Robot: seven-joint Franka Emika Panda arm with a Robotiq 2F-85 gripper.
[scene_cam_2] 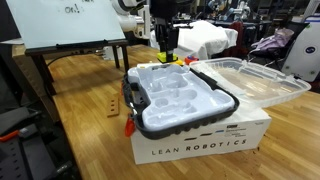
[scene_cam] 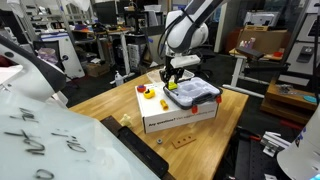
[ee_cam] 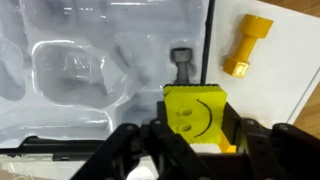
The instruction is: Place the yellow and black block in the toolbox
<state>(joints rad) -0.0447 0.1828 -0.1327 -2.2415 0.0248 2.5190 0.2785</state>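
I should move my gripper to the left in the wrist view, turn it and lower it onto the toolbox tray's rounded hollow to release the block, because that hollow is empty.
My gripper is shut on the yellow and black block, a yellow square with a black smiley face. It hangs just above the far edge of the toolbox, a dark-rimmed case with a whitish moulded tray. In both exterior views the gripper holds the block over the toolbox, which lies on a white cardboard box.
A small yellow piece lies on the white box beside the toolbox; it also shows in an exterior view next to a small red piece. A clear plastic lid lies open behind. A whiteboard stands nearby.
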